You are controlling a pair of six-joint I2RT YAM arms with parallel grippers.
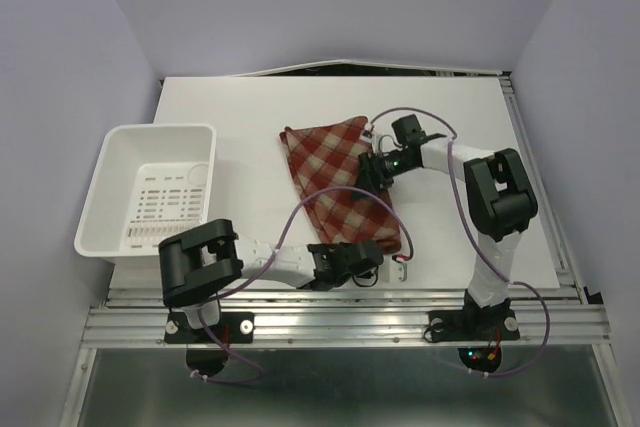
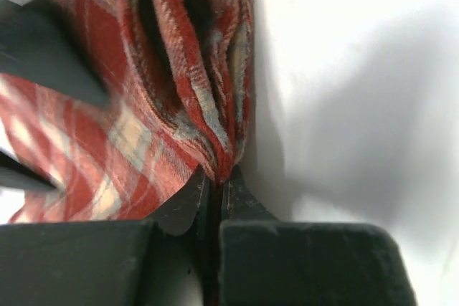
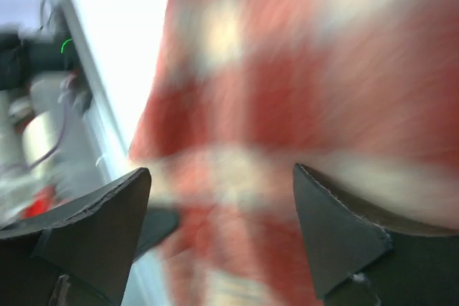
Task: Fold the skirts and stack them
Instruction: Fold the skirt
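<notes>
My left gripper will next move outward and let go of the skirt's pinched edge on the skirt's far half (image 1: pixel 332 159), which is outward of that gripper, because the skirt is still long.
A red, maroon and cream plaid skirt (image 1: pixel 335 182) lies folded into a long strip down the middle of the white table (image 1: pixel 250 107). My left gripper (image 1: pixel 365 259) sits at the strip's near end, shut on a bunched edge of the skirt (image 2: pixel 158 91); the cloth is pinched right at the tips of the gripper (image 2: pixel 216 177). My right gripper (image 1: pixel 373 169) hovers at the strip's right side, about halfway up. In the right wrist view the right gripper (image 3: pixel 222 184) stands open above the blurred skirt (image 3: pixel 287 69), with nothing between its fingers (image 3: pixel 100 227).
A white perforated plastic basket (image 1: pixel 105 187) stands at the table's left with nothing in it. A small white bracket (image 1: pixel 401 270) is fixed to my left gripper. Metal rails (image 1: pixel 350 322) run along the front.
</notes>
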